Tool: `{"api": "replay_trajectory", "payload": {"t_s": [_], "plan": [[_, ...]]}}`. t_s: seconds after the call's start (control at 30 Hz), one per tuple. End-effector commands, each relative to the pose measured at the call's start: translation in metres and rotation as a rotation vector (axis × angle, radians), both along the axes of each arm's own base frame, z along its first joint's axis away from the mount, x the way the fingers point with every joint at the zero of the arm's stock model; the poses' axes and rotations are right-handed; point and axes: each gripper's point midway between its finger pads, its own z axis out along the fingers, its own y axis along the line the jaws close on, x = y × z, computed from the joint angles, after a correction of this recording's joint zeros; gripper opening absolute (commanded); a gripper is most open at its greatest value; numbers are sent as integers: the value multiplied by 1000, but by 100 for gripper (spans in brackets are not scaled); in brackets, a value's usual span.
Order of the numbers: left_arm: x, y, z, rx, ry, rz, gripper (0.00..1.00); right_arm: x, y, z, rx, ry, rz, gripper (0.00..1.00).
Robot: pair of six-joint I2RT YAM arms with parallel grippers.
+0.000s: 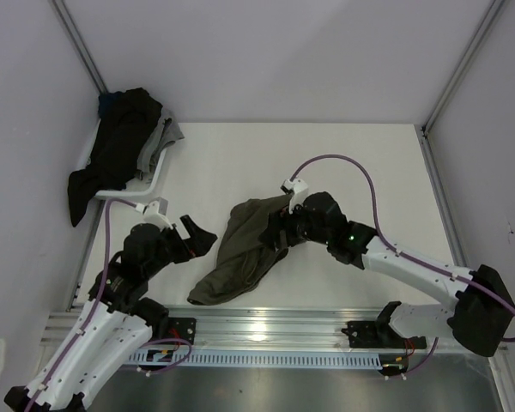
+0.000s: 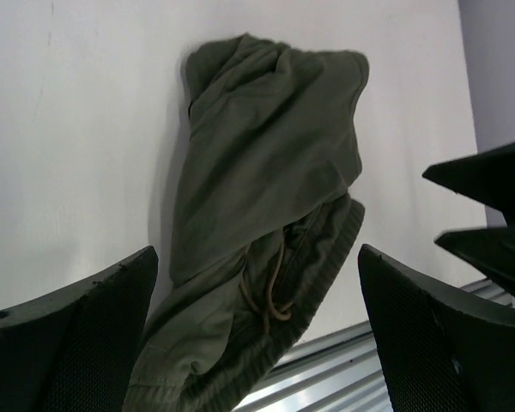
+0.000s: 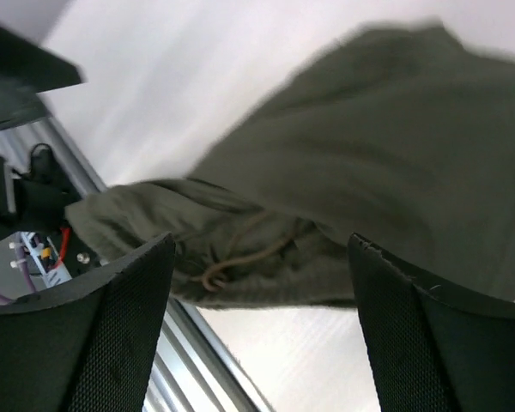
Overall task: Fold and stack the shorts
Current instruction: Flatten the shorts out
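Observation:
The open gripper fingers hover above the shorts' drawstring. The right gripper lowers toward the right in the top view onto the shorts' edge farthest from the basket next.
The olive-green shorts point(image 1: 240, 253) lie crumpled on the white table, waistband and drawstring toward the near edge. They also show in the left wrist view point(image 2: 266, 163) and the right wrist view point(image 3: 378, 146). My left gripper point(image 1: 197, 236) is open and empty just left of them; in its own view the jaws point(image 2: 256, 257) stand wide apart above the waistband. My right gripper point(image 1: 279, 232) is open and empty at the shorts' right edge, its jaws point(image 3: 262, 245) wide over the drawstring point(image 3: 240, 257). The black shorts point(image 1: 116, 154) hang over the white basket point(image 1: 159, 176) at the back left.
A grey cloth point(image 1: 160, 142) also lies in the basket. An aluminium rail point(image 1: 266, 330) runs along the near table edge, just below the shorts. Walls and frame posts close in the table at the left, back and right.

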Motion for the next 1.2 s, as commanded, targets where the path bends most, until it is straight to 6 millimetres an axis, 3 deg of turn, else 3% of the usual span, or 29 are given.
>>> {"api": "replay_trajectory", "payload": {"t_s": [0.0,0.13,0.37,0.53,0.63,0.67,0.7,0.83,0.9,0.97,1.07,1.1,1.17], "plan": [[-8,-13,-19,-17,76,-62,99,14,-28,-42,-92,194,-151,84],[-9,-18,-27,-21,98,-83,99,38,-57,-81,-152,315,-274,90],[-7,-21,-42,-24,126,-84,99,62,-94,-125,-179,424,-433,91],[-11,-24,-67,-56,166,-77,99,65,-95,-149,-142,527,-432,82],[-9,-23,-72,-59,155,-64,99,65,-92,-157,-132,549,-430,79],[-9,-21,-77,-48,163,-53,99,67,-89,-156,-117,545,-425,76],[-8,-20,-80,-43,168,-48,99,66,-88,-160,-119,556,-426,66],[-7,-22,-85,-40,176,-56,99,70,-83,-157,-95,561,-405,44],[-6,-23,-87,-35,180,-59,99,73,-82,-150,-66,568,-394,18],[-6,-24,-88,-34,182,-62,99,86,-82,-132,-32,544,-383,0],[-3,-26,-87,-33,168,-74,99,118,-106,-94,64,522,-429,0],[-2,-27,-86,-32,164,-80,99,130,-123,-82,112,524,-466,0],[1,-28,-87,-12,161,-94,99,149,-139,-46,170,476,-497,0]]}}
